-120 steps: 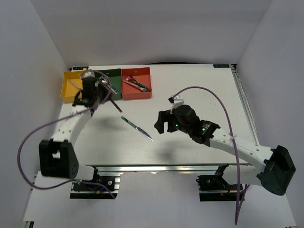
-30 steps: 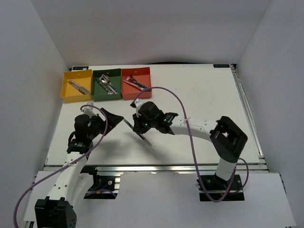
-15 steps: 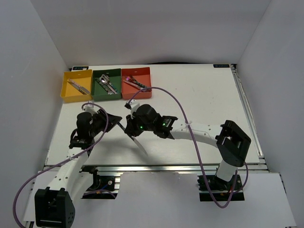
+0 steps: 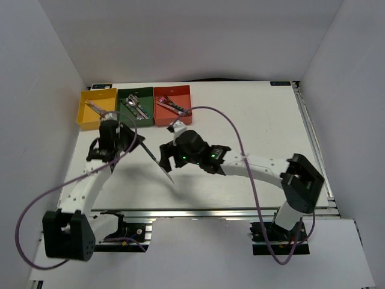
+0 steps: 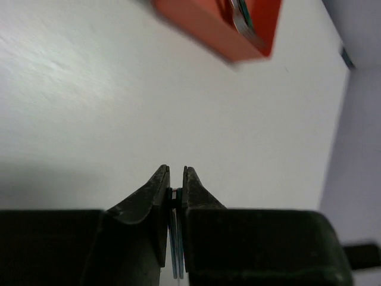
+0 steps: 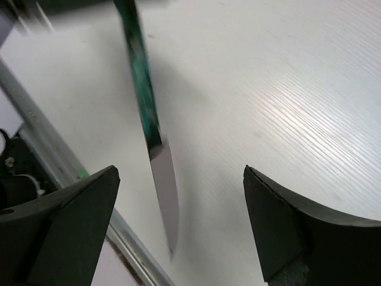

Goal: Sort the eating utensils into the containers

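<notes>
I will carry the knife (image 4: 163, 170) with my left gripper outward and to the left in the top view, over the yellow bin (image 4: 90, 123), and let it go, since knives lie there.
A knife (image 4: 163, 170) with a green patterned handle is clamped by its handle in my left gripper (image 4: 140, 143), blade slanting down to the right above the table. In the left wrist view the jaws (image 5: 175, 174) are shut on the thin blue-green handle (image 5: 176, 238). My right gripper (image 4: 165, 152) is open beside the knife. In the right wrist view the knife (image 6: 156, 149) hangs between its spread fingers (image 6: 65, 217), apart from both. The yellow bin (image 4: 90, 123), green bin (image 4: 133, 123) and red bin (image 4: 174, 121) stand in a row at the far left, each holding utensils.
The red bin (image 5: 202, 27) shows at the top of the left wrist view. The table's near edge with its metal rail (image 6: 71, 173) lies just below the knife tip. White walls enclose the table on three sides.
My left gripper has moved away from the near edge toward the bins, carrying the knife back and left with it. My right gripper stays close beside the knife.
</notes>
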